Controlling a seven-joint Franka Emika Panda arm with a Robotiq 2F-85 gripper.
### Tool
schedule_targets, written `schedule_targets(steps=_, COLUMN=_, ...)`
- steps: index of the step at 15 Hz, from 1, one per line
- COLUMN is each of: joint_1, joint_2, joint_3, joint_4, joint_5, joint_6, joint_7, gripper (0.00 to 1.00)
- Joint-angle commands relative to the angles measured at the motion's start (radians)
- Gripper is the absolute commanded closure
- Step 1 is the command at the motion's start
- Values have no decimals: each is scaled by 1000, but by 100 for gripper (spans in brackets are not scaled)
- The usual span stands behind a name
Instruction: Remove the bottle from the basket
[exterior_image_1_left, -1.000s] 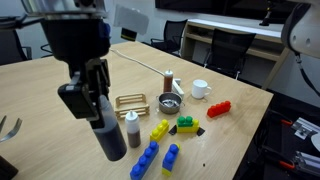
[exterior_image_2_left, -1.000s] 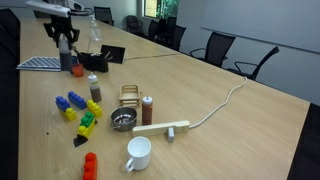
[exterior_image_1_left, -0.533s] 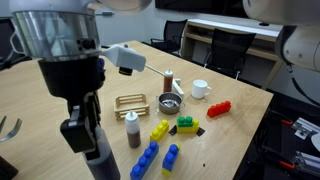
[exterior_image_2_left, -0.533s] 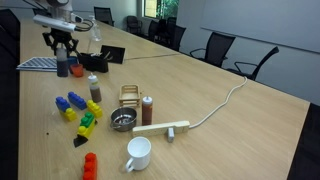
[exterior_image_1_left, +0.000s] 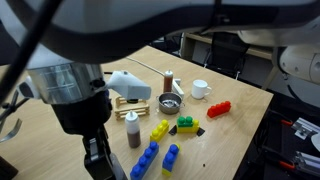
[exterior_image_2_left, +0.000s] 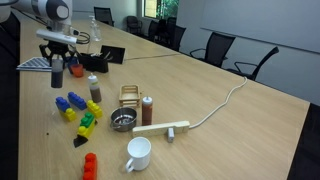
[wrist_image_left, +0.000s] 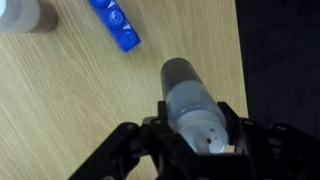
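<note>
My gripper is holding the bottle, which still hangs above the table, and should next lower it onto the clear tabletop (exterior_image_2_left: 59, 96) (wrist_image_left: 152, 73) beside the blue block below my gripper and let go of it.
My gripper (wrist_image_left: 196, 118) is shut on the bottle (wrist_image_left: 184, 84), which has a dark body and a pale grey cap with small holes. In an exterior view the gripper (exterior_image_2_left: 57, 67) holds the bottle (exterior_image_2_left: 56, 76) just above the table, far from the light wooden basket (exterior_image_2_left: 130, 95). The basket (exterior_image_1_left: 131, 102) stands empty in both exterior views. In an exterior view my arm fills the foreground, with the gripper (exterior_image_1_left: 99, 160) low near the table's front edge.
Near the basket stand a brown bottle with a long white top (exterior_image_2_left: 94, 88), a brown white-capped bottle (exterior_image_2_left: 147, 108), a metal strainer (exterior_image_2_left: 122, 121), a white mug (exterior_image_2_left: 137, 153), coloured blocks (exterior_image_2_left: 78, 110) and a white power strip with a cable (exterior_image_2_left: 165, 128). A blue block (wrist_image_left: 115, 22) lies below the wrist.
My gripper has carried the bottle further from the basket and lower toward the table. The arm now fills more of one exterior view.
</note>
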Motion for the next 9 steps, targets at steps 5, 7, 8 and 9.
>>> schedule_targets(steps=5, joint_1=20, joint_2=-2, joint_3=2, joint_4=3, joint_5=-7, joint_6=-75, joint_7=-134, gripper=73)
schedule_targets(steps=7, joint_1=19, joint_2=3, joint_3=2, joint_4=10, joint_5=-7, joint_6=-75, joint_7=-146, gripper=73)
schedule_targets(steps=8, joint_1=18, joint_2=4, joint_3=0, joint_4=10, joint_5=-8, joint_6=-75, joint_7=-147, gripper=73)
schedule_targets(steps=9, joint_1=16, joint_2=7, joint_3=0, joint_4=11, joint_5=-7, joint_6=-71, joint_7=-151, gripper=73)
